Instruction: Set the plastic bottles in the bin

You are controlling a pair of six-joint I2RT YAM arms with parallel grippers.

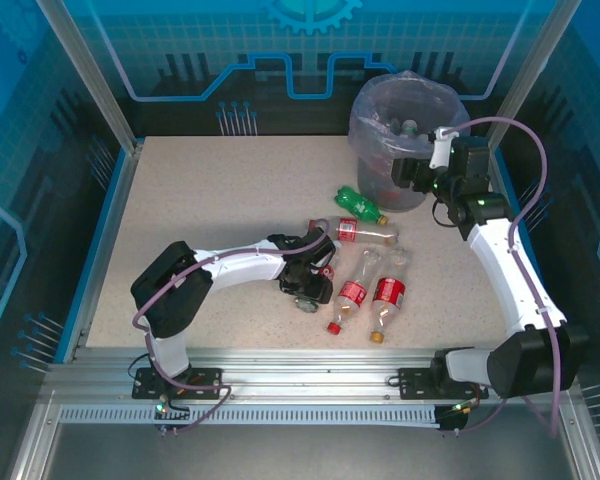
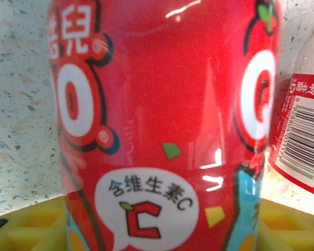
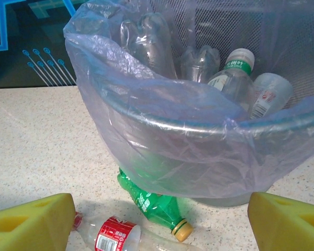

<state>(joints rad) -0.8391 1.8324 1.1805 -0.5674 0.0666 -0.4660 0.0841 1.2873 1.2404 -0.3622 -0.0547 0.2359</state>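
Note:
My right gripper hangs empty and closer to the bin, so next it will move back from the bin [image 1: 410, 120] toward the red-labelled bottle at my left gripper and close.
A red-labelled bottle [image 2: 162, 104] stands very close in the left wrist view, lying between the two yellow pads [image 2: 26, 225] of my left gripper [image 1: 308, 288]. The pads are against its sides, and the gripper is closing around it. Beside it lies another red-labelled bottle [image 2: 301, 141]. My right gripper [image 1: 408, 172] hangs open and empty beside the bin [image 1: 410, 120], whose lavender bag [image 3: 162, 136] holds several clear bottles [image 3: 235, 73]. A green bottle [image 3: 157, 201] lies at the bin's foot, with a red-labelled one [image 3: 115, 235] in front of it.
Two more red-labelled bottles [image 1: 352, 292] [image 1: 388, 295] lie side by side near the table's front middle. Another lies crosswise [image 1: 358, 232] behind them. Blue walls and metal posts [image 1: 90, 80] fence the speckled table [image 1: 210, 200].

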